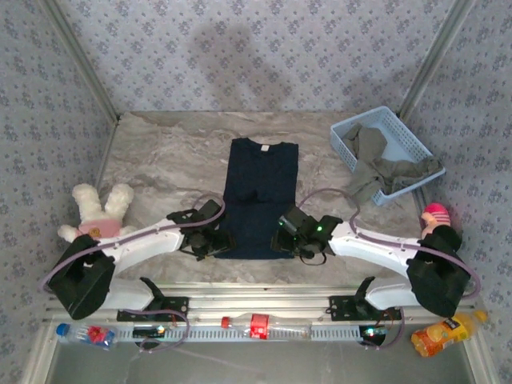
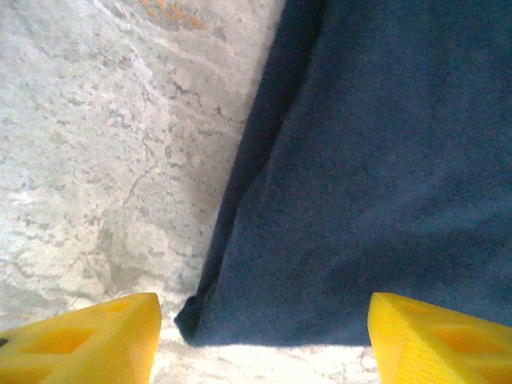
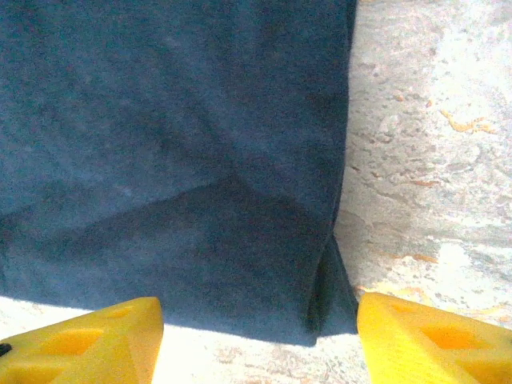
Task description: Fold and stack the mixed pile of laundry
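Note:
My right gripper lowers onto the T-shirt's near corner [image 1: 289, 256] [image 3: 317, 322] on the basket side, just below it, next, since the open fingers already straddle that corner.
The dark navy T-shirt [image 1: 259, 194] lies flat on the marble table as a long folded rectangle, collar at the far end. A grey-olive garment [image 1: 376, 164] hangs crumpled over the light blue basket [image 1: 346, 138] at the far right. My left gripper [image 1: 210, 242] hovers at the shirt's near left corner [image 2: 200, 316], open, with its yellow fingers [image 2: 88, 340] either side of that corner. My right gripper [image 1: 293, 240] is at the near right corner [image 3: 336, 308], also open, and that corner sits between its fingers [image 3: 432, 336].
A white plush toy [image 1: 100, 210] in pink lies at the left edge. A pink-topped object [image 1: 436, 214] sits by the right arm. Bottles [image 1: 448, 332] lie along the front rail below the table edge. Patterned walls enclose the table on three sides.

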Robot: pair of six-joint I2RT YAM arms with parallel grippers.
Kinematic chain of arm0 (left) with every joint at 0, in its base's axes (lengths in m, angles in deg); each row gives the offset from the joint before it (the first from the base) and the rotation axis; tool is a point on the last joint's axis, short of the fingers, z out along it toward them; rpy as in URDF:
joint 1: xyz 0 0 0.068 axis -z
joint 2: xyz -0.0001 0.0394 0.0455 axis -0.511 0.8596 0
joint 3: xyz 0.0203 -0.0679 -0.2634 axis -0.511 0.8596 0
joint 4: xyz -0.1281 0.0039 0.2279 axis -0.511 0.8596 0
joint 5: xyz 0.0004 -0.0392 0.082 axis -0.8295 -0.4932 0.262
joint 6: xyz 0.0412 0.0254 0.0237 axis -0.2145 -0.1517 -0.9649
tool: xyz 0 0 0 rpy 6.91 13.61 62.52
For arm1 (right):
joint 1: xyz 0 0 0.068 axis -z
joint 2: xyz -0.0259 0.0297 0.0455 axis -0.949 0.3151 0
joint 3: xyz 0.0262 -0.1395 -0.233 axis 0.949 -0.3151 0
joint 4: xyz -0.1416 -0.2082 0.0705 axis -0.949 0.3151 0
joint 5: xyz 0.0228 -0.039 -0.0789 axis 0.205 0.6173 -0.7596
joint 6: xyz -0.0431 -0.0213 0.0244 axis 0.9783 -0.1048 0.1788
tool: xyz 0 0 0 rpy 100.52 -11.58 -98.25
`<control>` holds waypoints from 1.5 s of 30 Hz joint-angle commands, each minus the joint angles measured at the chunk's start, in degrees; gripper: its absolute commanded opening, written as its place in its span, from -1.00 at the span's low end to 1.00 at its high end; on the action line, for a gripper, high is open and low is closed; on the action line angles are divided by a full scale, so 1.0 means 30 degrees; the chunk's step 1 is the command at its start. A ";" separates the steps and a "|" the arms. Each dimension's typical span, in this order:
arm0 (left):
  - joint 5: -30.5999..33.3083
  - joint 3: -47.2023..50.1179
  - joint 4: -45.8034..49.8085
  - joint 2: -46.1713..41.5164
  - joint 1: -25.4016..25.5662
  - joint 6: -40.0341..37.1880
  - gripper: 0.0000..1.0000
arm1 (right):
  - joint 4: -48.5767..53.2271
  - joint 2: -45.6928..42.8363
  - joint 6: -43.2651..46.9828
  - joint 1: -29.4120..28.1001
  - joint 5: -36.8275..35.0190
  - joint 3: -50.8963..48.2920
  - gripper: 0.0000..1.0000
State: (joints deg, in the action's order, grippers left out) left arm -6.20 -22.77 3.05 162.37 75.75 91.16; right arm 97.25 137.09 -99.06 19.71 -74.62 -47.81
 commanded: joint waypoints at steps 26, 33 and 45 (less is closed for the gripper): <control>0.0228 0.0381 -0.0306 -0.0451 0.1197 0.0677 -1.00 | 0.0017 0.0768 -0.0787 -0.1030 -0.1009 0.0134 -1.00; 0.0442 0.1493 0.2680 -0.4235 0.1830 0.0705 -1.00 | 0.2737 -0.1941 -0.0816 -0.2279 -0.0072 -0.0750 -1.00; 0.0966 -0.3242 0.4301 -0.5809 0.0050 0.0479 -1.00 | 0.2757 -0.4615 -0.0462 0.1211 0.3298 0.1393 -1.00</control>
State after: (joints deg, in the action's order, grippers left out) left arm -4.94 -26.58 15.09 142.94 79.37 94.42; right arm 104.31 124.96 -101.99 18.60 -67.04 -47.12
